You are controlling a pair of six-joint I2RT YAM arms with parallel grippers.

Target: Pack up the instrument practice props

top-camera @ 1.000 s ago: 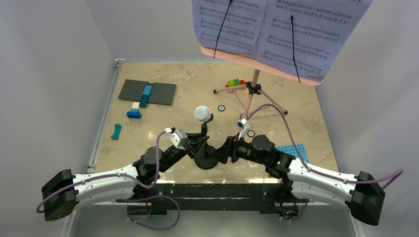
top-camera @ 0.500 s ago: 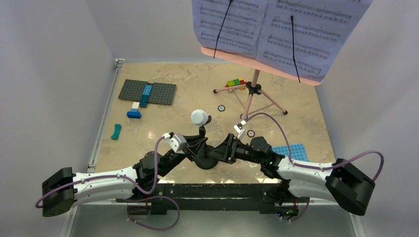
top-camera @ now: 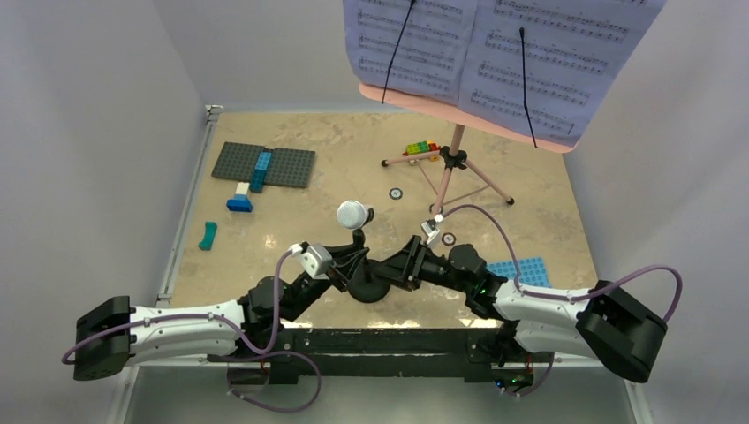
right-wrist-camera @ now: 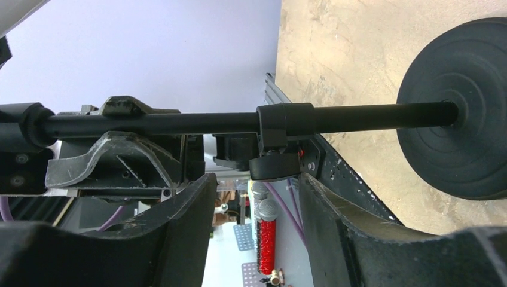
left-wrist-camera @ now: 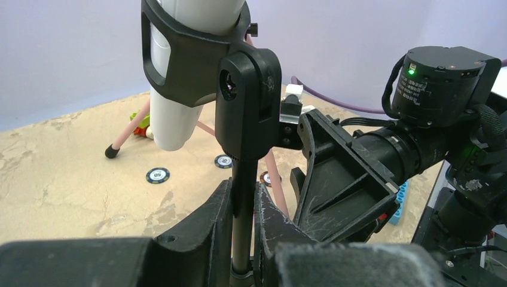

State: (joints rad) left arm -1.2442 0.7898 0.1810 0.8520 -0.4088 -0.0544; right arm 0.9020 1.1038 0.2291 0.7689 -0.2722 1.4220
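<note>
A long thin part of the pole still sticks out above the stand's collar (left-wrist-camera: pixel 241 277) below the left gripper, so the left gripper next needs to lower the upper pole toward that collar and then let it go.
The thin black mic stand (top-camera: pixel 366 287) stands on its round base at the near table edge, with the grey-white microphone (top-camera: pixel 353 214) clipped on top. My left gripper (top-camera: pixel 351 258) is shut on the stand's pole (left-wrist-camera: pixel 242 203), just below the clip holding the microphone (left-wrist-camera: pixel 173 113). My right gripper (top-camera: pixel 402 261) is open beside the pole from the right. In the right wrist view the pole (right-wrist-camera: pixel 179 122) and base (right-wrist-camera: pixel 460 119) lie just past the fingertips of that gripper (right-wrist-camera: pixel 257 179). The pink music stand (top-camera: pixel 450 172) with lavender pages (top-camera: pixel 495 53) stands behind.
A grey studded plate (top-camera: pixel 263 165) with blue bricks lies far left, a blue plate (top-camera: pixel 523 269) near right. Coloured bricks (top-camera: pixel 420 148) sit by the tripod's leg. A teal piece (top-camera: pixel 208 235) and round tokens (top-camera: pixel 397 193) lie on the table.
My right gripper has swung left and closed in on the mic stand's pole. The microphone has shifted slightly left and nearer with my left gripper still on the pole.
</note>
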